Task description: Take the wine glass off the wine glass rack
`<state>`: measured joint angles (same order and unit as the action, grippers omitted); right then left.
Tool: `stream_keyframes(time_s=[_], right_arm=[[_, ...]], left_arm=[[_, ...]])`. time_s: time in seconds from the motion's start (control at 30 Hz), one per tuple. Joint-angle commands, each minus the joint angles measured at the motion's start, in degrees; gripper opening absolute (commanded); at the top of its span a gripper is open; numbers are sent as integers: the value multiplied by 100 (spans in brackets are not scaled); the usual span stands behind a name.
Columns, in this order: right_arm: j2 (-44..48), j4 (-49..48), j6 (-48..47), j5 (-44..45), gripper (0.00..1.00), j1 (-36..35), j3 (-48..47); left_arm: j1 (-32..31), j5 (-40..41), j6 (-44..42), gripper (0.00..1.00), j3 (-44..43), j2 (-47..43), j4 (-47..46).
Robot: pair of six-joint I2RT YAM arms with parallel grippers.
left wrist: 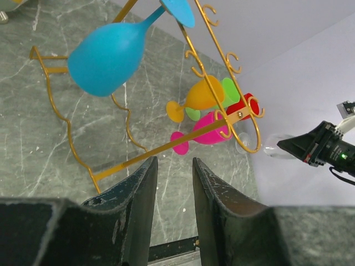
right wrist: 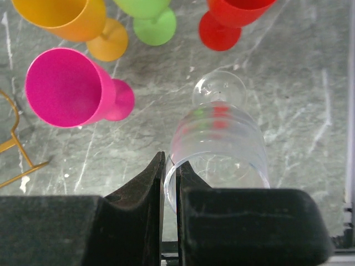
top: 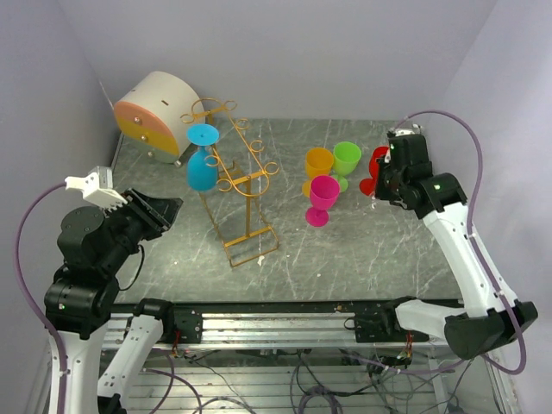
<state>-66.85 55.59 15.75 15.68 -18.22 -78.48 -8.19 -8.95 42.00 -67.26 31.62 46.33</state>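
Note:
Next, my right gripper moves across to its left in the top view, lowers and releases the wine glass's rim, since bare tabletop beside the pink glass lies below.
The gold wire wine glass rack (top: 246,185) stands left of centre on the table. A blue wine glass (top: 202,168) hangs upside down from its scroll arms. My left gripper (top: 168,211) is open and empty, near and left of the rack. In the left wrist view its fingertips (left wrist: 175,163) point at the rack's post (left wrist: 161,148), with the blue glass (left wrist: 105,58) above. My right gripper (right wrist: 171,160) is shut on the rim of a clear wine glass (right wrist: 222,144), one finger inside the bowl and one outside. It is at the far right (top: 384,177).
Orange (top: 318,164), green (top: 347,158), pink (top: 323,194) and red (top: 377,168) wine glasses stand upright right of centre. The clear glass is close to the red one (right wrist: 227,22). A white-and-orange drum box (top: 155,116) sits at the back left. Walls close in on both sides.

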Motion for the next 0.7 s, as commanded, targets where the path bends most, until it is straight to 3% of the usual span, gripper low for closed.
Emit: stream_keyframes(time_s=[0.0,0.67], right_arm=[[-260,-573,-157,-1055,0,190,48],[-1321,-950,383,-1051,0,213,-155]], left_arm=[[2,-32,10,42,119,-24,-122],[4,-59,60,42,383,-82,-194]])
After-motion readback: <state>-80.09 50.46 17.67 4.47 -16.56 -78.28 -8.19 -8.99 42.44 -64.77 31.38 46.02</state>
